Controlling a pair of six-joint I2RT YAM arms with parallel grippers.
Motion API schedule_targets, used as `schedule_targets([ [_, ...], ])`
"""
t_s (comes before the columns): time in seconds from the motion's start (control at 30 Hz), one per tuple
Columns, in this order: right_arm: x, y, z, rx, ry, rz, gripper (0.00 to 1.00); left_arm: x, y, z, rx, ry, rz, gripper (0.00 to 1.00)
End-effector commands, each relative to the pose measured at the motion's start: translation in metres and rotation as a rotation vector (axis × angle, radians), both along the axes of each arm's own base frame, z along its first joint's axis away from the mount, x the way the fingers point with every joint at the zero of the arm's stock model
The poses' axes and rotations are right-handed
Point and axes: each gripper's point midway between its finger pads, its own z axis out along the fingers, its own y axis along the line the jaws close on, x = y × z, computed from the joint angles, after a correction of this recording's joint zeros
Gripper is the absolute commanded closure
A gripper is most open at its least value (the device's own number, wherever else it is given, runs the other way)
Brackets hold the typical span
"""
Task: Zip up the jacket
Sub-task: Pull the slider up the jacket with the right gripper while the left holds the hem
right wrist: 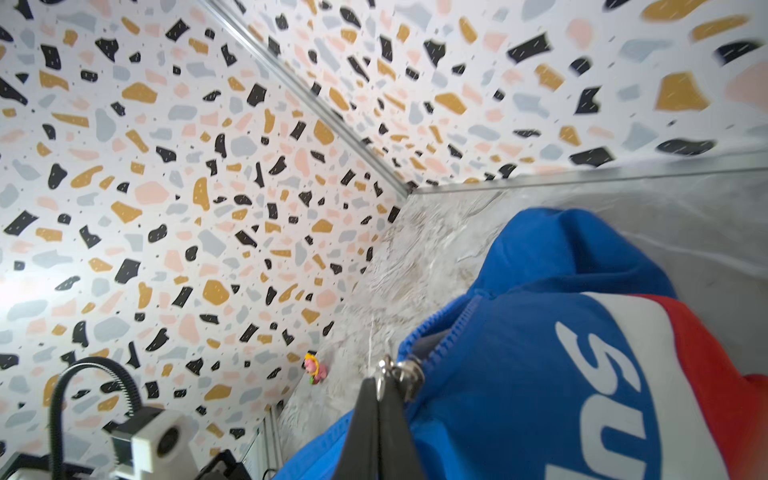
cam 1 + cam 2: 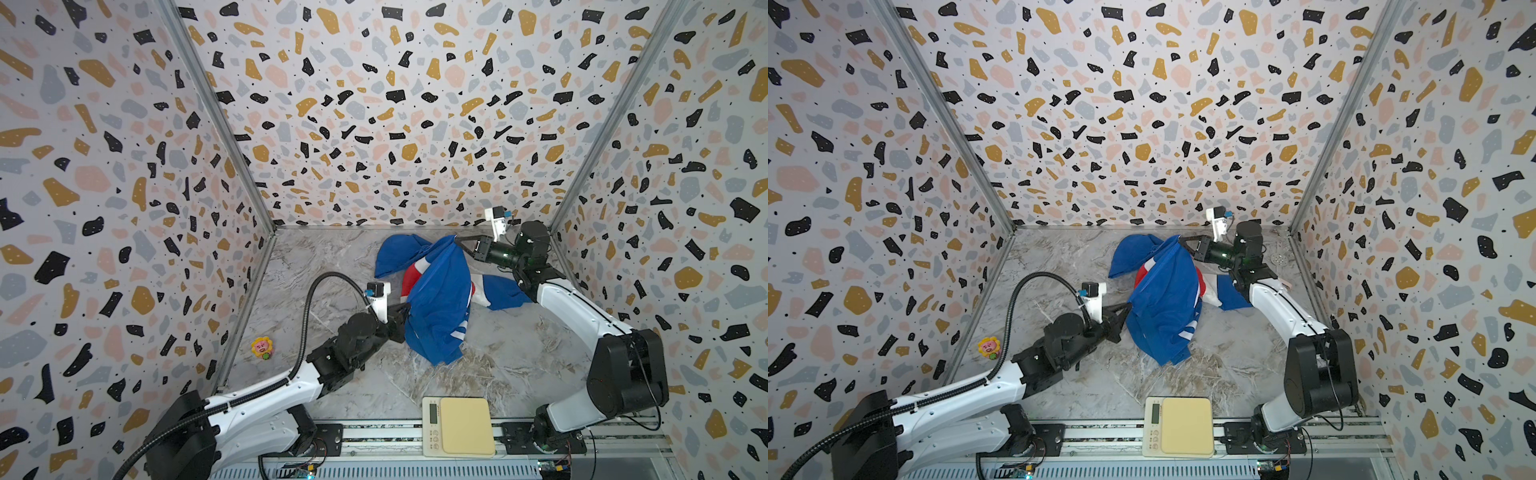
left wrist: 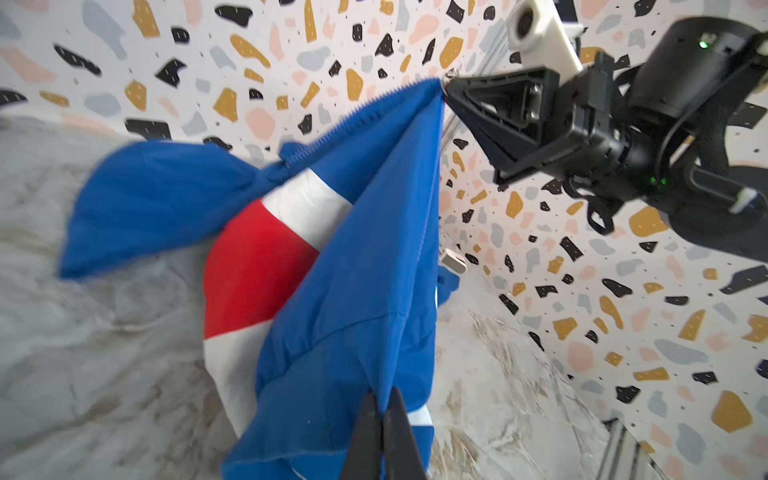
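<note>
The blue fabric hangs raised, so I will move my left gripper down and back to the bare marble, which is below it toward my base, and let go.
The blue jacket (image 2: 436, 299) (image 2: 1163, 307) hangs stretched between my two grippers, and its hood and one sleeve rest on the marble table. My left gripper (image 2: 405, 309) (image 3: 382, 405) is shut on the blue fabric at the jacket's lower edge. At the upper end of the zipper, my right gripper (image 2: 457, 240) (image 1: 378, 384) is shut on the silver zipper pull (image 1: 390, 370). In the right wrist view, blue zipper teeth (image 1: 436, 328) run away from the pull. White "su" lettering (image 1: 602, 374) and red and white bands (image 3: 266, 257) show on the front.
A cream kitchen scale (image 2: 459, 426) sits at the table's front edge between the arm bases. A small pink and yellow toy (image 2: 262, 348) lies by the left wall. Terrazzo-patterned walls close in the table on three sides.
</note>
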Motion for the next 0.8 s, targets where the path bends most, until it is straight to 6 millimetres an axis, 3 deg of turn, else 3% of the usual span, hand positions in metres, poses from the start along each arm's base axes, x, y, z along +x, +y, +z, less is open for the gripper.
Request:
schedule_targets([
  [0.0,0.016,-0.076,0.084,-0.015,-0.271,-0.282,1.0,0.007,0.01,-0.033,0.254,0.091,-0.03,1.0],
  [0.07,0.01,-0.095,0.083,-0.008,-0.275,-0.322,1.0,0.012,0.008,-0.03,0.265,0.1,-0.032,1.0],
  [0.13,0.007,-0.106,0.072,-0.012,-0.251,-0.349,1.0,0.009,0.008,-0.045,0.254,0.141,-0.039,1.0],
  [0.37,0.008,-0.119,-0.016,0.033,-0.101,-0.383,1.0,-0.025,0.031,-0.157,0.123,0.451,-0.001,1.0],
  [0.47,0.012,-0.125,-0.041,0.057,-0.052,-0.397,1.0,-0.038,0.043,-0.182,0.135,0.52,0.026,1.0],
  [0.6,0.022,-0.135,-0.051,0.069,-0.028,-0.417,1.0,-0.048,0.06,-0.193,0.127,0.539,0.07,1.0],
  [0.77,0.035,-0.149,-0.044,0.072,-0.035,-0.44,1.0,-0.057,0.085,-0.21,0.18,0.568,0.152,1.0],
])
